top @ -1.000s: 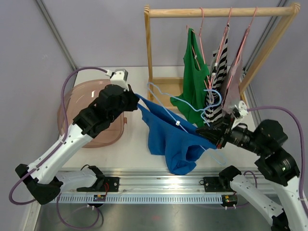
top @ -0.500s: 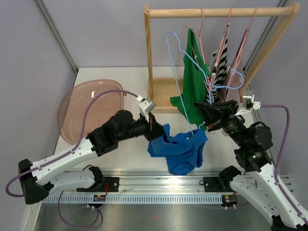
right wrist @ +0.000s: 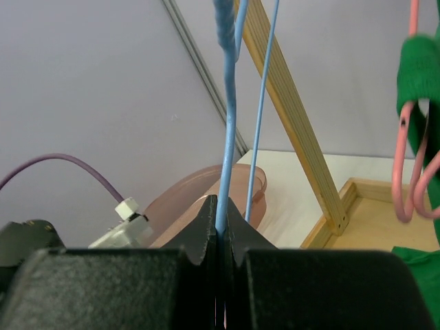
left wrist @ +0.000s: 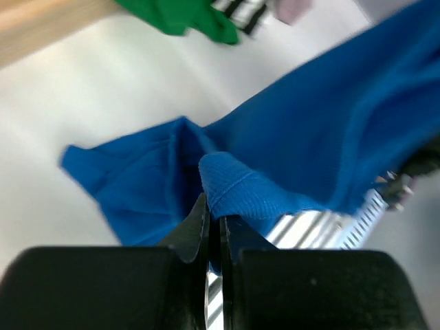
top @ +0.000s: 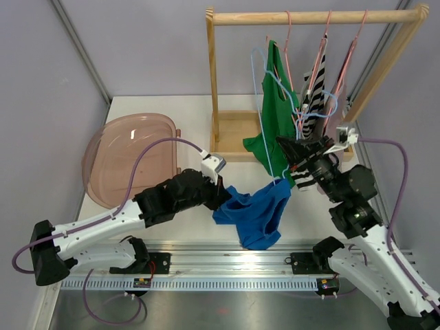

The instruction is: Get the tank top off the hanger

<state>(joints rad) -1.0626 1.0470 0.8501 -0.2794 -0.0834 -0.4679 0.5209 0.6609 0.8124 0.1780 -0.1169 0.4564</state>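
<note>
Next, my right gripper lifts outward to the rack's bar, turning the hanger's hook onto it, since the bar is bare between post and green top.
The blue tank top lies bunched on the table's front, and one corner rises to the lower end of the light blue wire hanger. I cannot tell if that corner still hangs on it. My left gripper is shut on a fold of the tank top at its left edge, with the jaws pressed together on the cloth. My right gripper is shut on the hanger wire and holds it nearly upright beside the rack. The jaws pinch the wire.
A wooden rack stands at the back with a green top, a striped garment and a pale pink one on pink hangers. A pink translucent basin sits at the left. A metal rail runs along the near edge.
The right gripper has swung the hanger from slanting in the air over the table to nearly upright. The left gripper came down and right with the tank top, which went from stretched out to bunched.
</note>
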